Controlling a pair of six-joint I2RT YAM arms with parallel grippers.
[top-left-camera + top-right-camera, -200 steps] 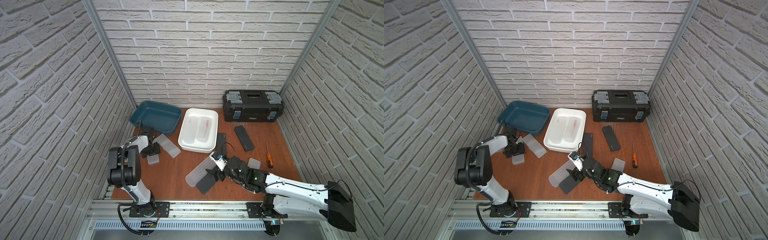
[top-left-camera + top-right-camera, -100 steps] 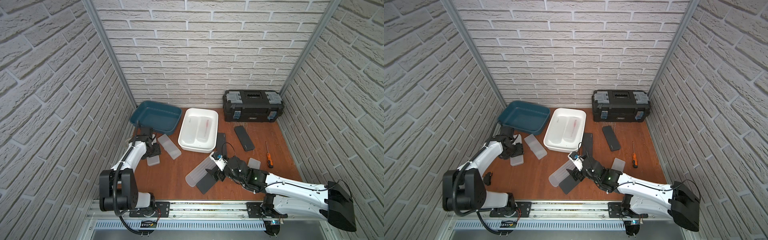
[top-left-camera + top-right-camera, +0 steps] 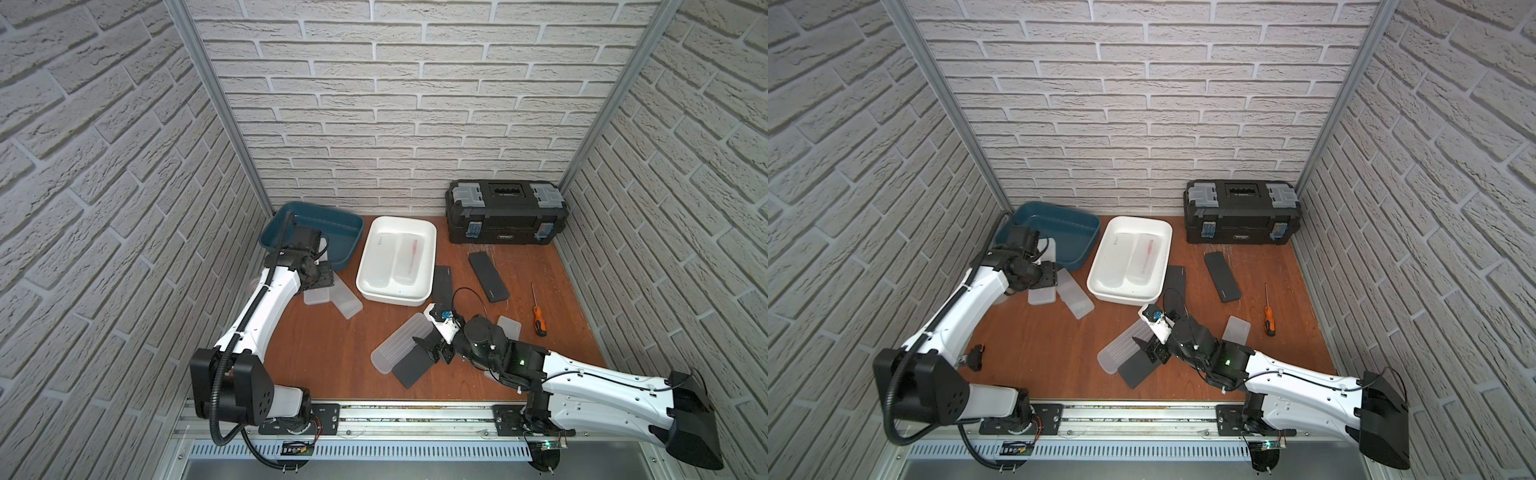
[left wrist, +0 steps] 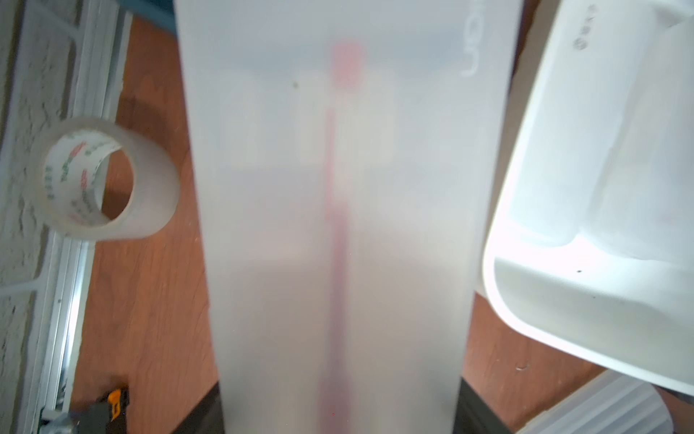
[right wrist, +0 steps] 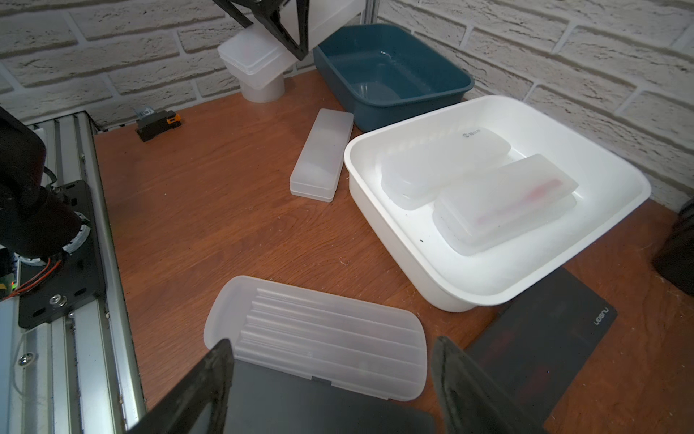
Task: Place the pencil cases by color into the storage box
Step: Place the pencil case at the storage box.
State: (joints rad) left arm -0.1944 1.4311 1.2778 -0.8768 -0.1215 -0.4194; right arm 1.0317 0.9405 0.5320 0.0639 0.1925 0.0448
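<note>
Next, the left gripper moves over the white storage box's rim and down onto the frosted case nearer the teal box to release, since frosted cases lie inside.
My left gripper (image 3: 322, 276) is shut on a frosted white pencil case (image 4: 338, 225) with something red showing through it. It holds the case off the table, in front of the teal storage box (image 3: 311, 224). The white storage box (image 3: 399, 299) has frosted cases (image 5: 443, 165) lying in it. My right gripper (image 5: 332, 340) is open low over the front, its fingers on either side of a black case (image 3: 411, 368) that is partly under a ribbed frosted case (image 3: 401, 347). On the table lie two other black cases (image 3: 442, 282) (image 3: 488, 276) and two frosted ones (image 3: 347, 301) (image 3: 509, 328).
A black toolbox (image 3: 505, 218) stands at the back right. An orange screwdriver (image 3: 538, 320) lies on the right. A clear tape roll (image 4: 109, 180) stands by the left wall under the held case. A small black and orange item (image 3: 974, 357) lies front left.
The left arm has stretched out and carried its frosted case back and to the right, nearer the teal box. The right gripper stays over the black case, jaws slightly narrower.
</note>
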